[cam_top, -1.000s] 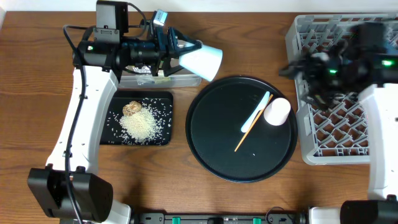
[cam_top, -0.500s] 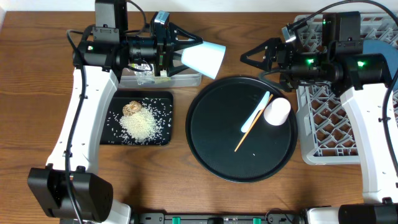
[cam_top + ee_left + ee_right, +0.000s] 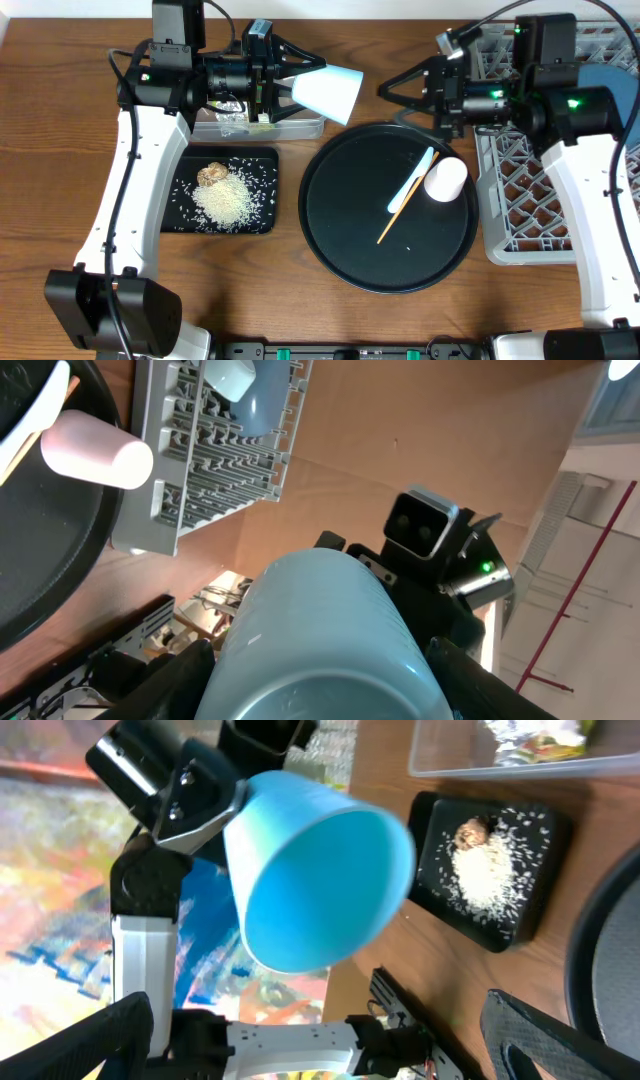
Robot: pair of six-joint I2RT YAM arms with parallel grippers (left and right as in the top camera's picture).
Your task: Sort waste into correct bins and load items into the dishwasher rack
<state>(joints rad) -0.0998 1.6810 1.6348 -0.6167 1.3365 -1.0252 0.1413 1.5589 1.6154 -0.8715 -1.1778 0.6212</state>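
Note:
The left gripper moves back and down next, tips the cup with its opening down, then releases it. The round tray's bare part (image 3: 360, 208) beside the knife (image 3: 412, 178) lies below and back.
My left gripper (image 3: 305, 86) is shut on a pale blue cup (image 3: 328, 94), held on its side above the table with its mouth to the right. In the left wrist view the cup (image 3: 320, 630) fills the space between both fingers. My right gripper (image 3: 397, 97) stands open just right of the cup's mouth, apart from it; its wrist view looks into the cup (image 3: 320, 880). A pinkish white cup (image 3: 445, 178), a light blue knife (image 3: 412, 178) and a thin wooden stick (image 3: 393, 222) lie on the round black tray (image 3: 350, 230). The grey rack (image 3: 530, 200) holds a blue plate (image 3: 610, 85).
The shallow black rectangular tray (image 3: 190, 165) holds white rice (image 3: 225, 200) and a brown lump (image 3: 211, 174). Behind it, the clear tub (image 3: 300, 127) contains a crumpled foil wad (image 3: 230, 112) and a yellow-green wrapper (image 3: 550, 740). Bare wood lies along the front edge.
My right arm has swung left from over the rack, and its open gripper now faces the held cup. The left arm and its cup have stayed put.

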